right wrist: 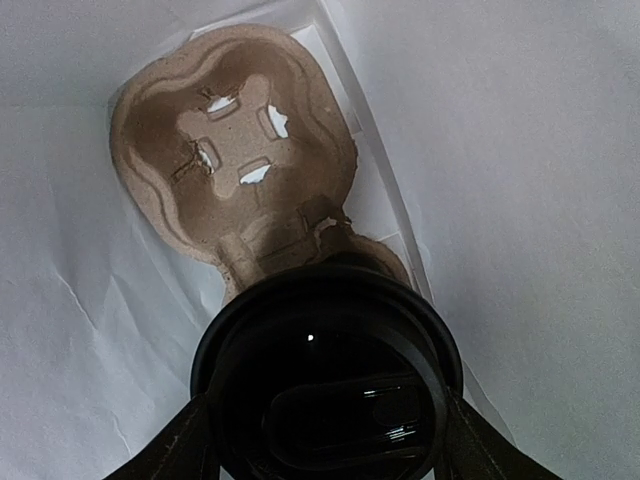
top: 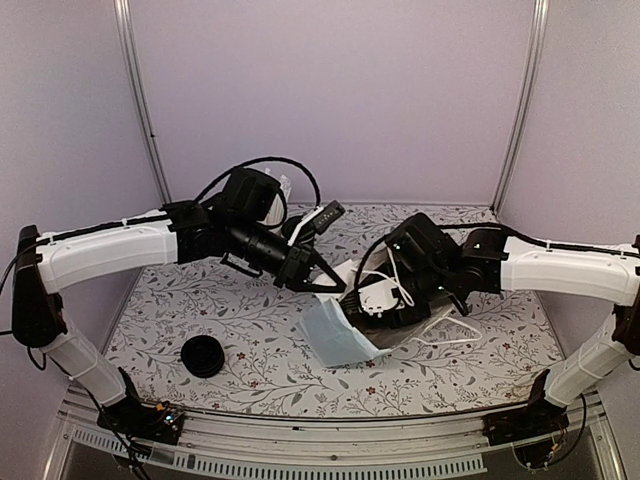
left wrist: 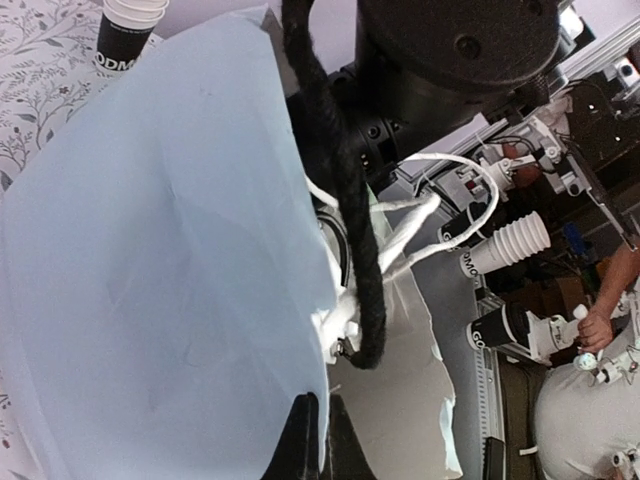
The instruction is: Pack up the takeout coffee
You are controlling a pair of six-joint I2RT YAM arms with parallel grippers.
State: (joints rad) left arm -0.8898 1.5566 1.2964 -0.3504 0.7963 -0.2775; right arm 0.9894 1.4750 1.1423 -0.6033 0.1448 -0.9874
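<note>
The bag [right wrist: 520, 150] is leaning, so I will swing my right gripper toward the left in the top view and turn it upright to let go of the cup in the carrier's near pocket [right wrist: 384, 257].
The takeout coffee [right wrist: 325, 380], a black cup with a black lid, fills the lower part of the right wrist view. My right gripper [right wrist: 325, 448] is shut on it, one finger at each side. The cup hangs inside the white paper bag [right wrist: 520, 150], just above the near pocket of a brown pulp cup carrier [right wrist: 235, 140] on the bag's floor. In the top view the bag [top: 335, 335] lies tilted mid-table with my right gripper [top: 385, 305] reaching into its mouth. My left gripper [left wrist: 318, 440] is shut on the bag's rim [left wrist: 150, 250], holding it up.
A low pile of black lids [top: 203, 355] lies near the front left. A stack of unlidded black cups [left wrist: 125, 30] stands at the back behind the left arm. The bag's white cord handles [top: 440, 335] trail to the right. A black cable [left wrist: 340, 200] hangs across the bag's mouth.
</note>
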